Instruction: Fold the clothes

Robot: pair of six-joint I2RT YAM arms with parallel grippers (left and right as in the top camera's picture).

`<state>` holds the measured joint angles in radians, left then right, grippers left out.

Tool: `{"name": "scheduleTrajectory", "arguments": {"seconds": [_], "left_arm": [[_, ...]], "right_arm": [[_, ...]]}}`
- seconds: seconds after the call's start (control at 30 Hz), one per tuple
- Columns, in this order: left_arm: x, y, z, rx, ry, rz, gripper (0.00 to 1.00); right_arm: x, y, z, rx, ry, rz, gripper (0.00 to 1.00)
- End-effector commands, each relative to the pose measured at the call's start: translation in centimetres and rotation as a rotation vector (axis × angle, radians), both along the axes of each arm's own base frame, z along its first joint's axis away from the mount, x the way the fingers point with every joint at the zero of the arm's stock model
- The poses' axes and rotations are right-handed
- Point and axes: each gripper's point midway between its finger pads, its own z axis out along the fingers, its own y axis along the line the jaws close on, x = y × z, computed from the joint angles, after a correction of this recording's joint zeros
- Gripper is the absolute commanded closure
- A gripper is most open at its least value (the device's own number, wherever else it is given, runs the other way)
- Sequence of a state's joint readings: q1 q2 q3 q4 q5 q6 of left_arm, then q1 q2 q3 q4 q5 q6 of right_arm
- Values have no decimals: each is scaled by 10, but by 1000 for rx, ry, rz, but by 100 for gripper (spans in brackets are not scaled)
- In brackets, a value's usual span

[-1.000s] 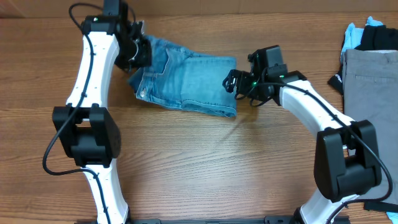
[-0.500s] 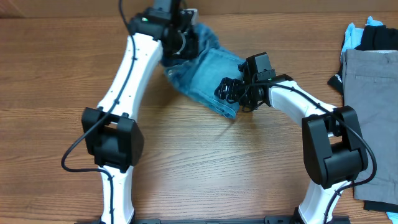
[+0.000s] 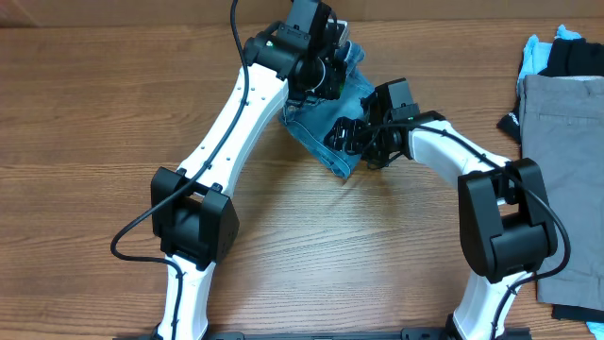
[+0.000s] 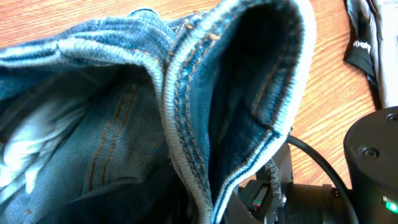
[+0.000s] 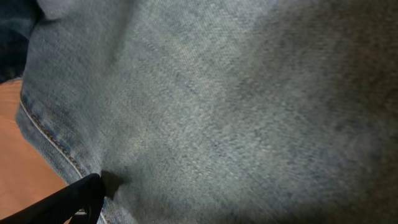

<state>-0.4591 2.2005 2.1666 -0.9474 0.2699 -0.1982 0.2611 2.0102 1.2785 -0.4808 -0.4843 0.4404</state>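
Next, my left gripper carries the waistband down and back over the jeans' near end (image 3: 341, 160) and lets go of it. That end is below and back from the gripper.
The light-blue denim jeans (image 3: 327, 144) lie bunched at the top middle of the table. My left gripper (image 3: 319, 68) is shut on their waist end and holds it lifted above the rest of the denim. In the left wrist view the stitched waistband (image 4: 186, 124) fills the frame and hides the fingers. My right gripper (image 3: 345, 134) rests on the jeans' lower right edge. The right wrist view is filled with flat denim (image 5: 236, 99). Only one black finger (image 5: 84, 198) shows there, far to the left, so the jaws look open.
Grey trousers (image 3: 562, 142) lie flat at the right edge. A black garment (image 3: 576, 55) and a sky-blue one (image 3: 538, 52) lie above them. The right arm's black wrist (image 4: 373, 162) is close under the held waistband.
My left gripper has swung from the far left to the right, carrying the waist end over the jeans. The denim is now bunched up. My right gripper shifted slightly left, then held.
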Motion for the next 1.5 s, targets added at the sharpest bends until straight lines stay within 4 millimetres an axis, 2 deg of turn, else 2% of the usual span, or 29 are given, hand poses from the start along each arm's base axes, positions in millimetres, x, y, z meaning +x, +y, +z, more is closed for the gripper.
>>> {"name": "scheduleTrajectory", "arguments": {"seconds": [0.0,0.2,0.33,0.5,0.67,0.87,1.03,1.13,1.23,1.37,1.47], "left_arm": [[3,-6,3,-22,-2,36,84],[-6,-15,-23,-25,45,29,85],[-19,-35,-38,-72,77,-33,85],[-37,-53,-58,-60,98,-76,86],[-54,-74,-76,-49,113,-125,87],[-69,-103,-107,-33,123,-190,81],[-85,-127,-150,-31,172,-245,67],[-104,-142,-172,-74,239,-305,58],[-121,-151,-186,-103,297,-354,52],[-121,-154,-179,-113,273,-392,49],[-122,-159,-155,-140,217,-473,47]], "right_arm": [[14,-5,13,54,0,-10,1],[37,-44,49,47,-50,-65,0],[53,-81,67,50,-77,-126,0],[62,-125,72,89,-82,-212,0],[65,-157,77,116,-106,-248,0],[66,-177,82,154,-121,-273,0],[68,-178,83,149,-134,-271,0],[72,-180,84,142,-156,-274,0],[76,-185,86,139,-181,-280,0],[79,-198,90,136,-193,-304,0],[82,-212,98,133,-204,-329,0]]}}
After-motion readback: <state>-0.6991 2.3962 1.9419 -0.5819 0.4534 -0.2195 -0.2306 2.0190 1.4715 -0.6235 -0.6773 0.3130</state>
